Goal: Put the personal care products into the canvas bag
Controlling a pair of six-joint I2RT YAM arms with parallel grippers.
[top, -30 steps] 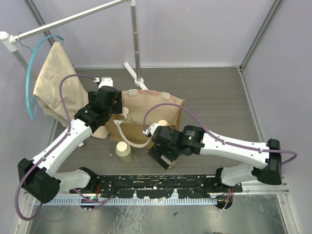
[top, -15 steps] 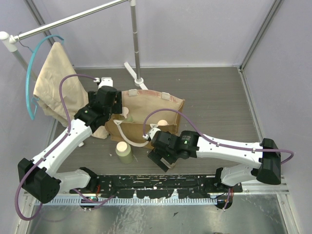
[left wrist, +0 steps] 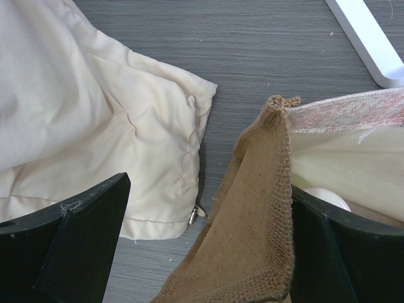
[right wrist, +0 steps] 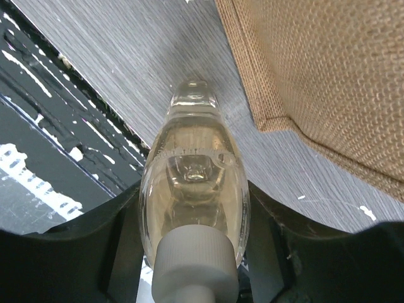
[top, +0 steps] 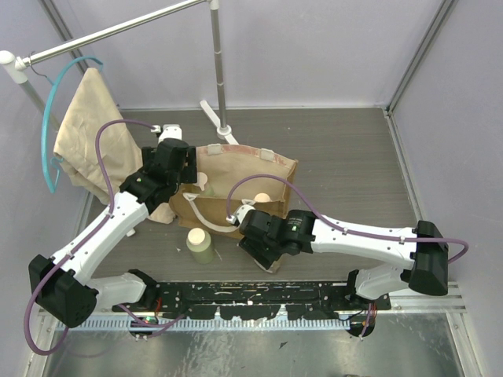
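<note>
Next, my right gripper rises, carries the bottle outward over the bag's near rim, and lowers it into the gap between cap and rounded top (top: 228, 183), which stands free.
The tan canvas bag (top: 259, 169) stands mid-table with its mouth open. My left gripper (top: 183, 174) is open at the bag's left rim; in the left wrist view the bag's burlap corner (left wrist: 259, 214) lies against the right finger (left wrist: 344, 252) of my left gripper (left wrist: 208, 192), far from the other finger. A beige cap (top: 262, 196) shows inside the bag, and a pale rounded top (left wrist: 325, 197) is visible in there too. My right gripper (right wrist: 194, 199) is shut on the clear bottle of amber liquid (right wrist: 194, 145), low beside the bag's near corner (right wrist: 328, 76). A pale green bottle (top: 200, 246) stands upright on the table.
A limp beige cloth (top: 90, 133) on a teal hanger (top: 52, 118) hangs from the rack at back left, its hem (left wrist: 113, 164) on the table beside the bag. The rack's pole (top: 218, 71) and white foot (left wrist: 369, 44) stand behind the bag. A black rail (top: 259, 294) runs along the near edge.
</note>
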